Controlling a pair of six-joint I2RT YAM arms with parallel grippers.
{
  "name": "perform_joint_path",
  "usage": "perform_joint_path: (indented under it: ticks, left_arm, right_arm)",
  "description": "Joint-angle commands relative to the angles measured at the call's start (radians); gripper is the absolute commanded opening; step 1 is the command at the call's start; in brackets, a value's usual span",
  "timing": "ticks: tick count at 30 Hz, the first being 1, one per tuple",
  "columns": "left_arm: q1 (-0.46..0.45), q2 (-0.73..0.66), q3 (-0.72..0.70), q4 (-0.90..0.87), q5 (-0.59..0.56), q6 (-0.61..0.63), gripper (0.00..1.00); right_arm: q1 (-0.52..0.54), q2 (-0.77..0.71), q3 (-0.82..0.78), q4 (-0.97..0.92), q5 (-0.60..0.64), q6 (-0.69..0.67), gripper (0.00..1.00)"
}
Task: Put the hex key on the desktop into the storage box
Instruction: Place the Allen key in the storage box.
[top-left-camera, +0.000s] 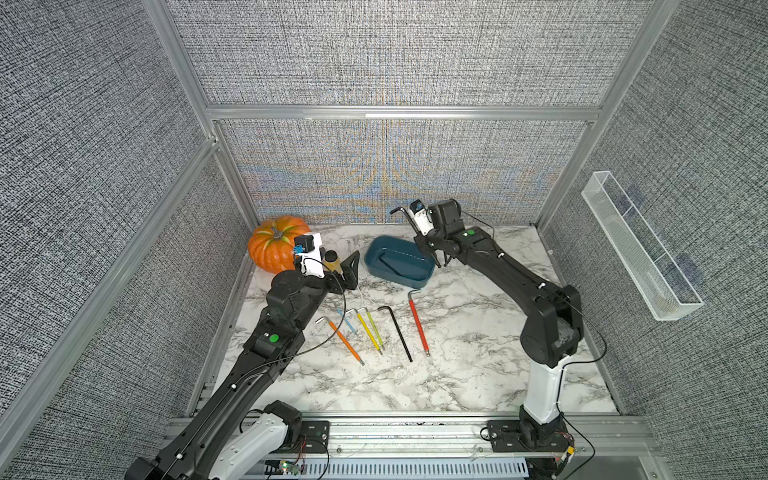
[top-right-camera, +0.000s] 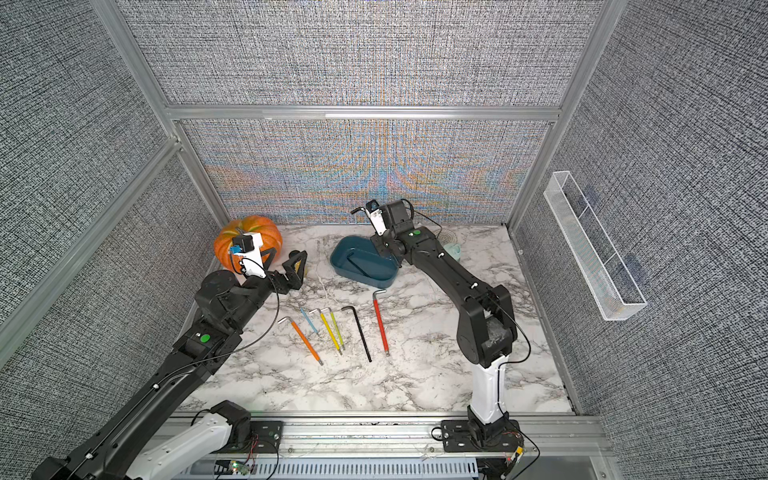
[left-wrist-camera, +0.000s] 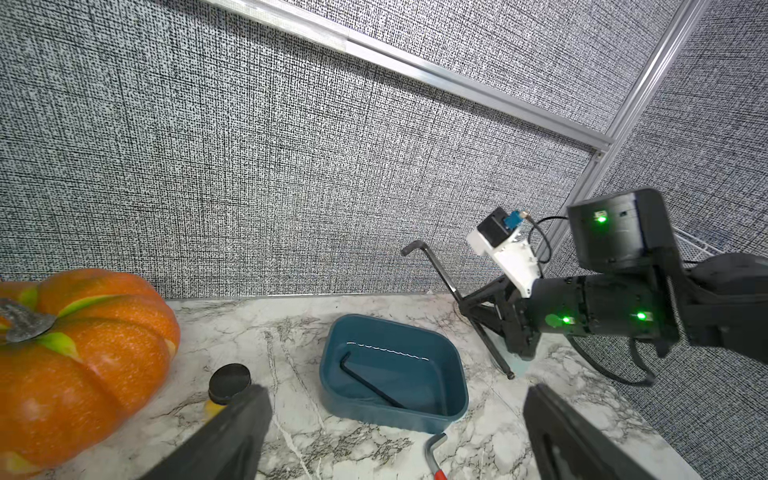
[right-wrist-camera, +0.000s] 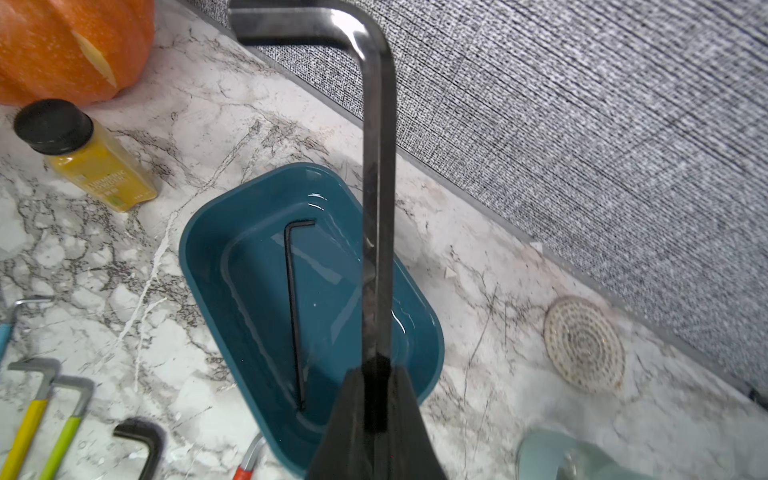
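Observation:
The storage box's bottom (top-left-camera: 404, 259) beside the black hex key (right-wrist-camera: 293, 311) is bare below the robot's right gripper, so the right gripper will next go down into the storage box and let go of the held hex key.
My right gripper (right-wrist-camera: 376, 370) is shut on a dark steel hex key (right-wrist-camera: 376, 166), gripped at mid-shaft. In a top view this gripper (top-left-camera: 417, 239) hangs at the right far edge of the teal storage box (top-left-camera: 415, 282). The held key (left-wrist-camera: 440, 274) stands steeply tilted, bent end up, low tip near the desktop (top-left-camera: 457, 374) just right of the box. A black hex key (right-wrist-camera: 293, 311) lies inside the box. Red (top-left-camera: 417, 322), black (top-left-camera: 401, 332), green (top-left-camera: 374, 328), yellow (top-left-camera: 368, 330), blue (top-left-camera: 347, 320) and orange (top-left-camera: 343, 338) keys lie on the desktop. My left gripper (top-right-camera: 286, 259) is open and empty, left of the box.
An orange pumpkin (top-left-camera: 270, 245) sits at the back left, with a yellow spice bottle (right-wrist-camera: 91, 162) beside it, close to my left gripper. A round woven coaster (right-wrist-camera: 584, 345) and a pale teal object (right-wrist-camera: 552, 453) lie right of the box. A clear mesh tray (top-left-camera: 640, 245) hangs on the right wall.

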Motion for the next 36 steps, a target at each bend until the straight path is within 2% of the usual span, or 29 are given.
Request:
perform_joint_path:
  ticks: [1,5,13,21,36]
  left_arm:
    - [0.0,-0.002,0.003,0.005,-0.011,-0.006,1.0]
    - [0.0,-0.001,0.0,0.005,-0.02,-0.01,1.0]
    - [0.0,0.008,0.007,-0.023,-0.034,0.013,1.0]
    - [0.0,0.032,-0.01,-0.012,-0.045,0.03,1.0]
    - [0.0,0.038,0.013,-0.003,-0.066,0.054,1.0]
  right_arm:
    - [0.0,0.072,0.052,0.031,-0.016,-0.066,0.0]
    - [0.0,0.145,0.074,0.069,-0.032,-0.058,0.0]
    - [0.006,0.309,0.256,-0.004,-0.036,-0.082,0.0]
    - [0.018,0.367,0.228,0.004,-0.03,-0.1,0.0]
    - [0.02,0.39,0.178,-0.008,-0.025,-0.129,0.0]
